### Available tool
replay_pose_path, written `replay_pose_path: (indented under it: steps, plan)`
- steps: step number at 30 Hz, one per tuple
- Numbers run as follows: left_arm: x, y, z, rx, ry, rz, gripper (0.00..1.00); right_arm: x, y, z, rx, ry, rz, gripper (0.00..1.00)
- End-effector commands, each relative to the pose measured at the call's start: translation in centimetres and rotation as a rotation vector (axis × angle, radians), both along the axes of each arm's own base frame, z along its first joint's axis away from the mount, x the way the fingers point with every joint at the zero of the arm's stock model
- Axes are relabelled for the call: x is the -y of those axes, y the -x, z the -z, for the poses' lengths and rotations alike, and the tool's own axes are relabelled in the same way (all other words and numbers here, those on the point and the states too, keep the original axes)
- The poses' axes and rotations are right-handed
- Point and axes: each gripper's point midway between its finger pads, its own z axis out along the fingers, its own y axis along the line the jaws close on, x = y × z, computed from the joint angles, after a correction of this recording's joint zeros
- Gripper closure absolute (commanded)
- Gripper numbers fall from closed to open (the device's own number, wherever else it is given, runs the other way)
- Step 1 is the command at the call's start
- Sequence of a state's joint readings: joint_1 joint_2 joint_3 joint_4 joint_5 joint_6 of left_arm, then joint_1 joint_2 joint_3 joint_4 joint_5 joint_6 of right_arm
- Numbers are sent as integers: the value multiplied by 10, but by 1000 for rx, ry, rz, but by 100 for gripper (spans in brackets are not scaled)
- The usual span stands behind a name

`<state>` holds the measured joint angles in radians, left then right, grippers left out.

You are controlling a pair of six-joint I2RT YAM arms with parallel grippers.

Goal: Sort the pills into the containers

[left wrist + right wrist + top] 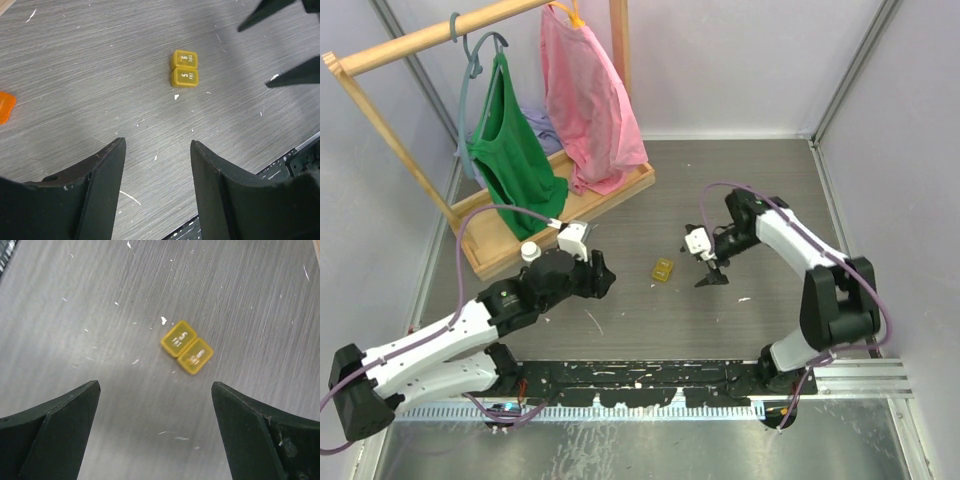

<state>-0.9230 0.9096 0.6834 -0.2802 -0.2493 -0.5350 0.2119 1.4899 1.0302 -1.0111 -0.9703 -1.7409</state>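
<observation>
The robot's right gripper will next turn to line up with the yellow pill box, which lies at a slant, and then go down around the box's far cell.
The containers are a small translucent yellow pill box [663, 270] of two joined square cells with closed, labelled lids, lying flat on the grey table between the arms. It shows in the left wrist view [184, 69] and the right wrist view [187, 347]. My left gripper [604, 277] is open and empty, left of the box and apart from it [157, 142]. My right gripper [711, 278] is open and empty, right of the box and above the table [155, 384]. No pills are clearly visible, only tiny white specks [176, 97] near the box.
A wooden clothes rack [570, 215] with a green top [510, 150] and a pink top [585, 100] stands at the back left. A white-capped object [530, 251] sits by the left arm. An orange object [6, 107] lies at the left edge of the left wrist view.
</observation>
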Motion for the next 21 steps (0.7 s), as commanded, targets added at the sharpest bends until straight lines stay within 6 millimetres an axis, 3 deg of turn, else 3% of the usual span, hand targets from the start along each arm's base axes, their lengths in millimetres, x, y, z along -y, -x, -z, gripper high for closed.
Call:
replay_pose_path:
  steps: [1,4,11,15,21]
  plan:
    - [-10,4,-16,49,53,-13,44,-19,-34,6,207,101,-199,0]
    - [-18,11,-19,49,87,-24,44,-31,-51,17,206,145,-258,0]
    - [-33,22,-22,45,135,-53,44,-44,-64,49,213,229,-371,0]
    - [-35,22,-22,43,141,-63,44,-53,-64,63,205,258,-413,0]
    - [-35,22,-20,33,132,-65,44,-61,-57,79,182,303,-457,9]
